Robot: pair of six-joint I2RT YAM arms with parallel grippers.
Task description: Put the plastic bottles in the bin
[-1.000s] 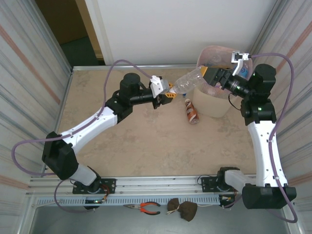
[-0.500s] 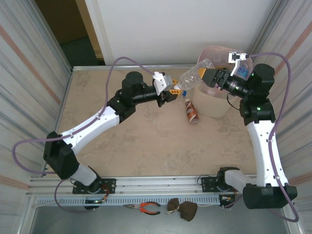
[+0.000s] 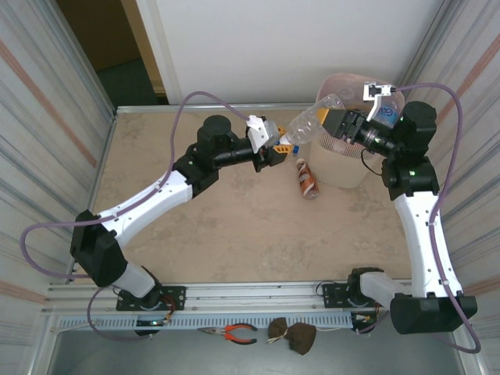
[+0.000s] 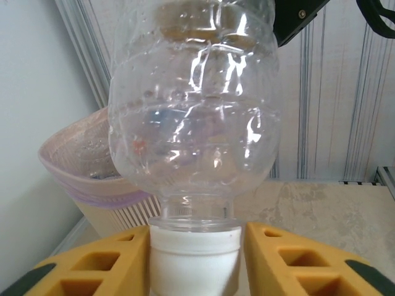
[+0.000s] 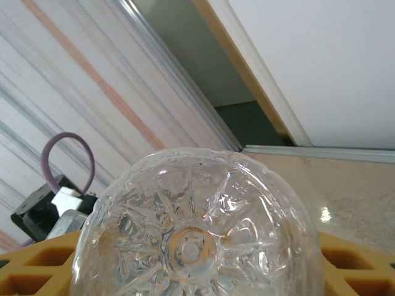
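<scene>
My right gripper carries the clear bottle (image 3: 312,121) away from my base over the bin's open top (image 3: 359,105) next, turns it cap-down, and releases it there.
A clear plastic bottle (image 3: 312,121) hangs in the air between both arms, its base toward the pale pink bin (image 3: 341,169). My left gripper (image 3: 281,144) stands around its white cap (image 4: 194,259). The left finger lies against the cap and a thin gap shows before the right finger (image 4: 296,262), so it is open. My right gripper (image 3: 331,122) is shut on the bottle's base (image 5: 191,240), with a yellow finger (image 5: 37,265) on each side. A brown bottle (image 3: 307,178) lies on the table beside the bin. The bin's rim (image 4: 74,163) rises behind the clear bottle.
The bin stands near the table's far edge, right of centre, in front of the white wall. The brown bottle lies just left of its foot. Orange-handled pliers (image 3: 238,333) and a brown lump (image 3: 295,334) rest on the near rail, below the arm bases. Purple cables loop above both arms.
The clear bottle has stayed tilted much as it was, base toward the bin. My right jaws have narrowed onto its base. My left jaws have loosened from the cap.
</scene>
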